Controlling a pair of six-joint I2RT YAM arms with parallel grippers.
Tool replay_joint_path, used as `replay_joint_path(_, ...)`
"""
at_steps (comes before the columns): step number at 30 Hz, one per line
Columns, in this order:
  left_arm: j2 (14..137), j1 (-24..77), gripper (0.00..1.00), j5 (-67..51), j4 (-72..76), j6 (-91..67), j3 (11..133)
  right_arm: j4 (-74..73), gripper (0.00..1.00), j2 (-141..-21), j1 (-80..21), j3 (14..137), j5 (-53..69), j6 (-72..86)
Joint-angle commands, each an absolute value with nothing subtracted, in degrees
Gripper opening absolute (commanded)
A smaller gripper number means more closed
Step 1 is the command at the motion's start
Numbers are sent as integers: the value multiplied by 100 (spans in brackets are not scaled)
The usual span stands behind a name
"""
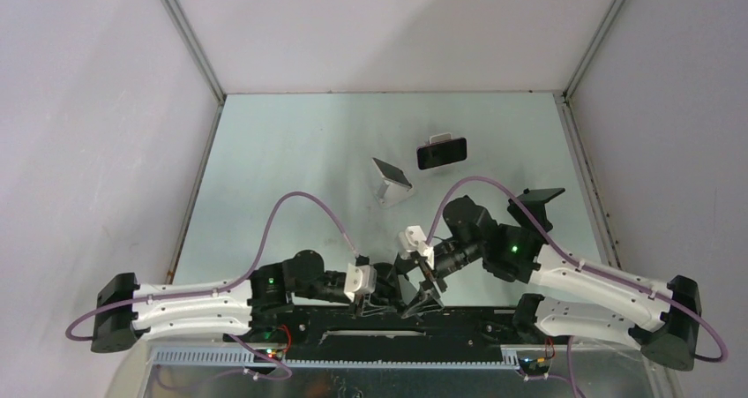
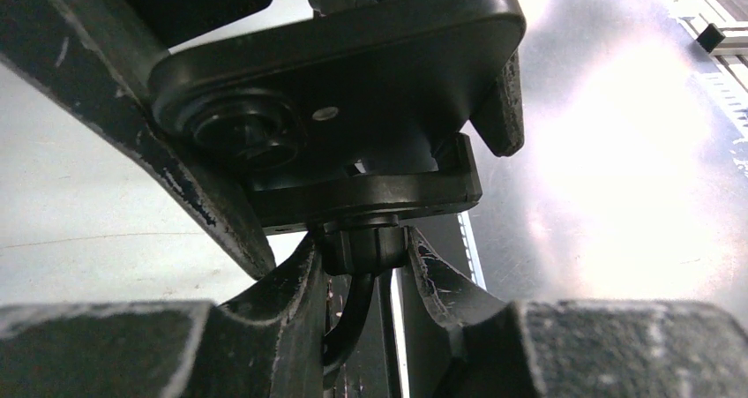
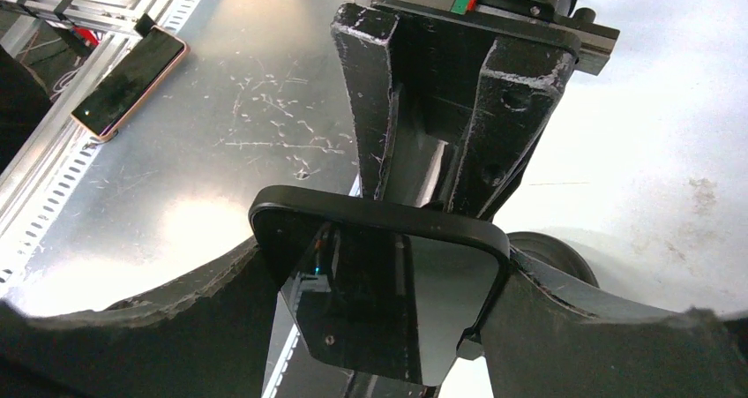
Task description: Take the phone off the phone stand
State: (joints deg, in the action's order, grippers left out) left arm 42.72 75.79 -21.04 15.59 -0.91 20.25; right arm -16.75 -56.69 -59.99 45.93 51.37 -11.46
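Observation:
I will next draw the phone off outward with my right gripper, lower it to the bare tabletop outward and below, and release it, while my left gripper holds the stand.
A black phone [image 3: 388, 292] with a glossy screen sits on a black phone stand [image 2: 353, 80] low over the table's near edge. My left gripper [image 2: 362, 274] is shut on the stand's round neck joint [image 2: 357, 246], below its back plate. My right gripper [image 3: 388, 323] is shut on the phone, one finger on each long edge. In the top view the two grippers meet, left [image 1: 379, 296] and right [image 1: 426, 283], with the dark phone [image 1: 410, 289] between them. The left gripper's fingers [image 3: 370, 98] show behind the phone in the right wrist view.
A black phone on a white stand [image 1: 441, 153] and a grey stand [image 1: 391, 182] are at the table's back middle. A black stand [image 1: 540, 199] is at the right. A pink-cased phone [image 3: 128, 80] lies by the perforated rail at the near edge.

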Motion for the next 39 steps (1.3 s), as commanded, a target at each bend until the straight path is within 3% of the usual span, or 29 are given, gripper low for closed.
replay_joint_path(1, 4104, 7704, 0, -3086, 2085, -288, 2048, -1359, 0, -5397, -6018, 4473, 4343, -984)
replay_joint_path(30, 4391, 6789, 0, -2964, 2278, -428, 1982, -960, 0, -4183, -6309, 4324, 3579, -252)
replay_joint_path(33, 4275, 6699, 0, -2667, 2013, -449, 2005, -982, 0, -4054, -6300, 4324, 2684, -68)
replay_joint_path(39, 3611, 6415, 0, -1605, 1212, -578, 2138, -1218, 0, -3983, -6168, 4331, -340, 1103)
